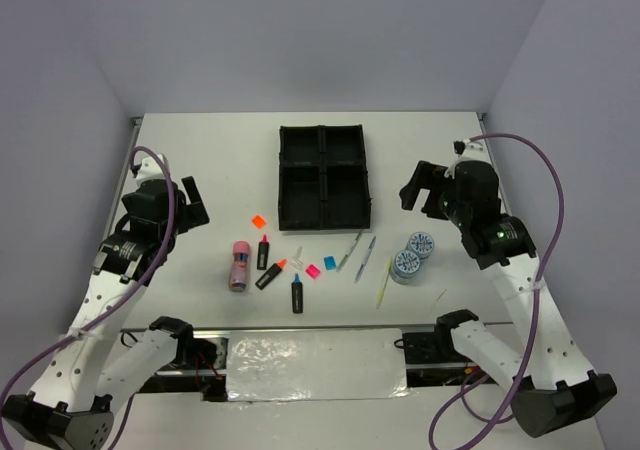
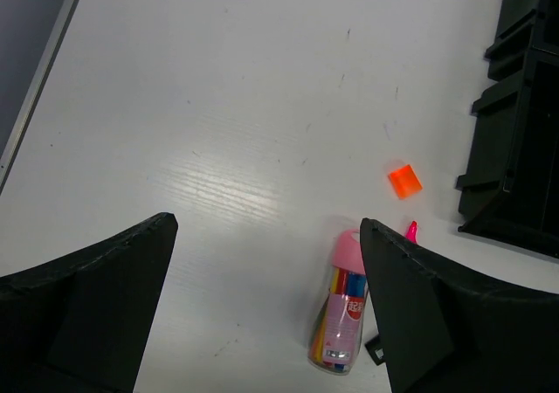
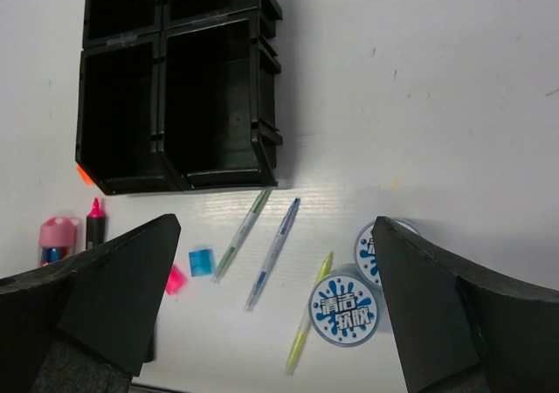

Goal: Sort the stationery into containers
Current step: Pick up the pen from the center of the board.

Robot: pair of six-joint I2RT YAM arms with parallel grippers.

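Note:
My right gripper will move back and down onto the near half of the yellow pen next, because that part of the yellow pen is clearer of the blue-white tubs beside it.
The black four-compartment tray (image 1: 285, 180) stands mid-table with nothing in it. In front of it lie a pink tube (image 1: 239, 265), three highlighters (image 1: 270, 275), an orange square (image 1: 257, 221), pink and blue squares (image 1: 329, 262), three thin pens (image 1: 366, 257) and two blue-white tubs (image 1: 405, 265). My left gripper (image 1: 190, 202) hovers open left of the tray; in its wrist view, the left gripper (image 2: 266, 225) is above bare table beside the pink tube (image 2: 342, 323). My right gripper (image 1: 425, 192) hovers open right of the tray; the right gripper (image 3: 275, 225) looks down on the pens (image 3: 242, 232) and a tub (image 3: 343, 311).
White walls close the table at the back and sides. A strip of silvery tape (image 1: 315, 365) runs along the near edge between the arm bases. The tray's corner (image 2: 515, 148) shows at the right of the left wrist view.

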